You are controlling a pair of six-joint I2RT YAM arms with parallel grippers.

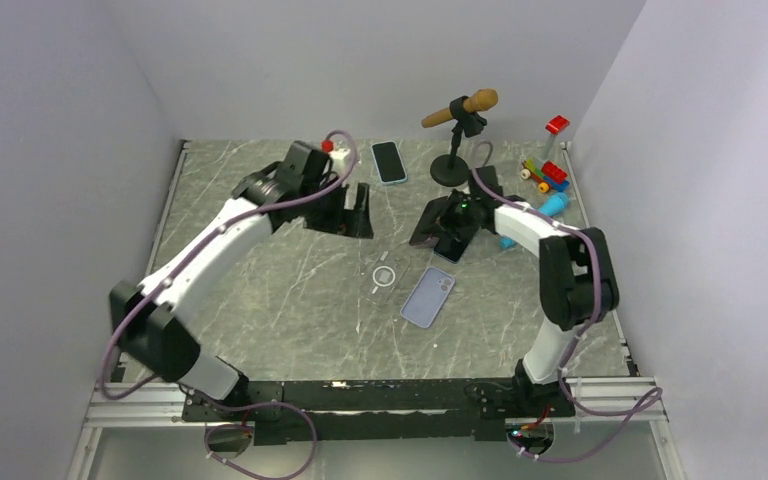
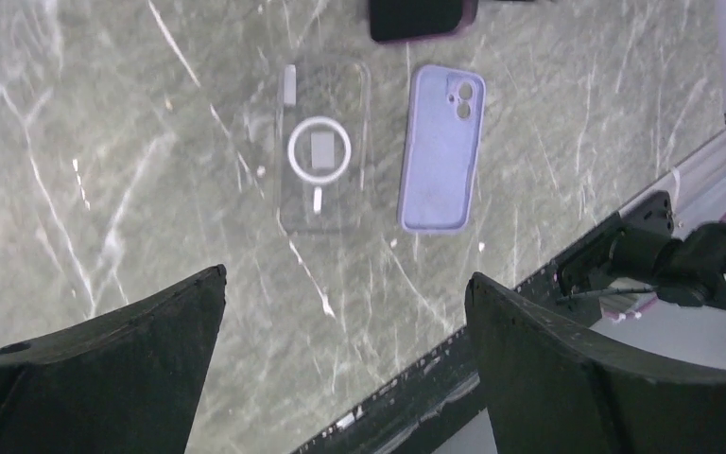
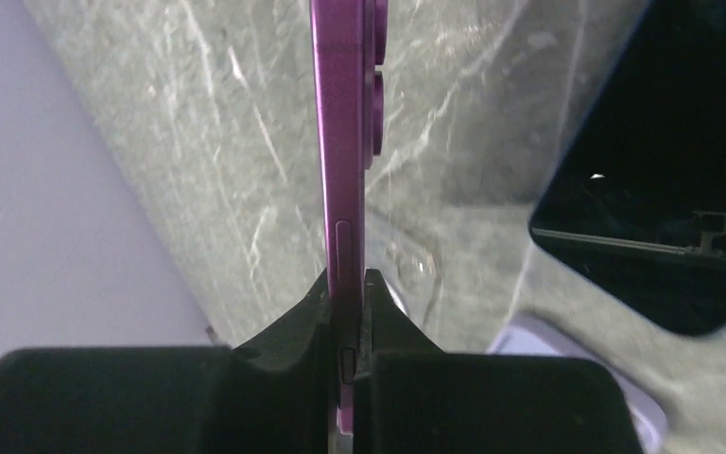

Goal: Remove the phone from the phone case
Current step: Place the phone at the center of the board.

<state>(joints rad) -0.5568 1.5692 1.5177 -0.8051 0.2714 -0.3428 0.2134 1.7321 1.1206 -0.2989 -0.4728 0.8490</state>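
The magenta phone is already out of its case, so my right gripper should next lower and release it on the open table (image 1: 421,231) (image 3: 468,118) beside the second phone.
My right gripper (image 3: 345,284) (image 1: 445,235) is shut on a magenta phone (image 3: 343,142), which I see edge-on with its camera bumps facing right. The phone is bare and held above the table. A clear phone case (image 2: 321,147) (image 1: 385,275) with a white ring lies empty and flat at mid-table. Just to its right lies a lavender phone case (image 2: 441,151) (image 1: 428,297). My left gripper (image 2: 345,279) (image 1: 355,215) hangs open above the table, back from both cases, with nothing between its fingers.
A second phone's dark screen (image 3: 662,189) sits close to the right of the held phone. A phone in a blue case (image 1: 389,162) lies at the back. A microphone on a stand (image 1: 458,120) and several toy blocks (image 1: 550,172) stand at the back right.
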